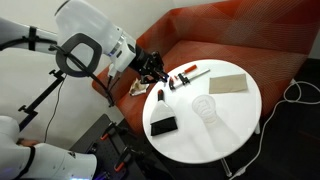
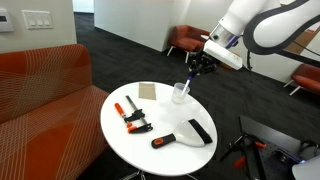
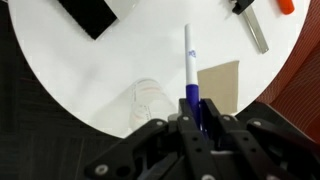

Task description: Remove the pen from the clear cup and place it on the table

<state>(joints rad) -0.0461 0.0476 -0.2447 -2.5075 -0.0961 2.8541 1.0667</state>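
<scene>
I should lower the pen with my gripper onto the open patch of tabletop between the cup and the red-and-black tools.
My gripper is shut on the pen, a slim stick with a blue lower part and a white upper part, and holds it above the round white table. The pen is out of the clear cup, which stands upright just to the left of it in the wrist view. In the exterior views the gripper hangs above the table, with the cup on the tabletop. The pen is plain to make out in the second of them, pointing down from the gripper.
A black slab, a tan card and red-and-black tools lie on the table. A red-orange sofa stands beside it.
</scene>
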